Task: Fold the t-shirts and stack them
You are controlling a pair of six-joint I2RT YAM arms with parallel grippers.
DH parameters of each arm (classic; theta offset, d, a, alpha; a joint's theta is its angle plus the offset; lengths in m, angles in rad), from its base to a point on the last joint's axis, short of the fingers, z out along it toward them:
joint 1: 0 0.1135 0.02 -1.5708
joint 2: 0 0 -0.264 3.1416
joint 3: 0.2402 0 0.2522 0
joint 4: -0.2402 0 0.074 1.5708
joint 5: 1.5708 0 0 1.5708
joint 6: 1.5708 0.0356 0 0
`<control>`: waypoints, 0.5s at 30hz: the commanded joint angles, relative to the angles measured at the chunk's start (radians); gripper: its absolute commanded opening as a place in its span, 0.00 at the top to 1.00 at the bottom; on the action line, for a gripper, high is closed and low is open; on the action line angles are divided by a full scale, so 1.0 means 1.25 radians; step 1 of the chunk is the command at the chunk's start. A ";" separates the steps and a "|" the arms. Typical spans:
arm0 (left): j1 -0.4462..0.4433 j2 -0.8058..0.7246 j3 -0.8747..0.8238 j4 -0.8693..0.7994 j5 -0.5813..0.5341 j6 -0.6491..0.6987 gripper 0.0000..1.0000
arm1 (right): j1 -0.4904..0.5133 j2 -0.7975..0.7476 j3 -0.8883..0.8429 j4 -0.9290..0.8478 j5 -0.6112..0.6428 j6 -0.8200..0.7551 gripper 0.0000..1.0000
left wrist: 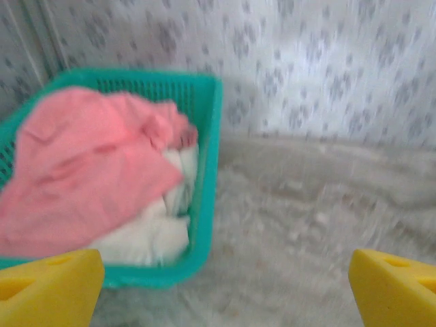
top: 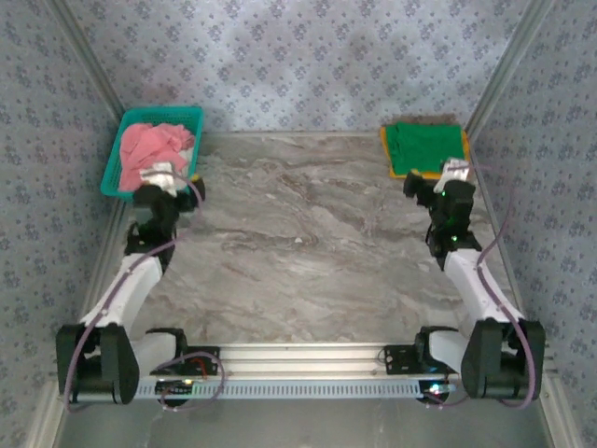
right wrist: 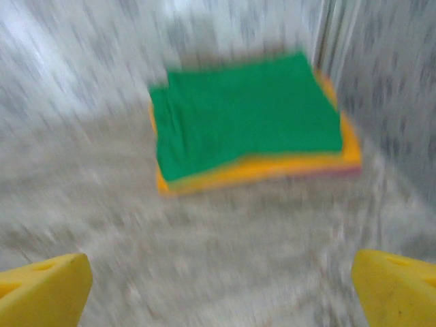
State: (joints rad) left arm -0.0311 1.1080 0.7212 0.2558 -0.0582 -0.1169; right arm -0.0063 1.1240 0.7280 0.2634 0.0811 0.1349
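I should next move my left gripper outward over the basket and down onto the crumpled shirt (left wrist: 102,157), because the salmon-pink t-shirt is on top of the white cloth (left wrist: 151,235).
A salmon-pink t-shirt (top: 147,146) lies crumpled in the teal mesh basket (top: 115,163) at the back left, on top of white cloth (left wrist: 151,235). My left gripper (top: 170,179) hovers just in front of the basket's near right corner. It is open, with bare table between its yellow fingertips (left wrist: 58,289). At the back right a folded green t-shirt (top: 424,147) lies on a folded orange-yellow t-shirt (right wrist: 272,167). My right gripper (top: 450,175) hangs just in front of that stack, open and empty.
Patterned walls close in the marble table (top: 308,243) at the back and on both sides. The basket stands against the left wall, the folded stack in the back right corner. Both wrist views are blurred.
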 commanded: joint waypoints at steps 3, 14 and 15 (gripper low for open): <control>0.063 0.174 0.333 -0.401 -0.004 -0.050 0.11 | 0.126 0.143 0.221 -0.286 -0.050 -0.014 0.00; 0.133 0.610 0.838 -0.648 0.030 -0.015 0.09 | 0.198 0.311 0.380 -0.347 -0.086 0.046 0.01; 0.141 0.639 0.867 -0.657 0.043 -0.016 0.09 | 0.201 0.307 0.378 -0.349 -0.088 0.041 0.02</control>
State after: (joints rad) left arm 0.1196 1.8515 1.6928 -0.4431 -0.0486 -0.1482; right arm 0.2352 1.5337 1.1522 -0.1333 -0.0002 0.1623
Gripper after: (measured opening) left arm 0.910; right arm 0.986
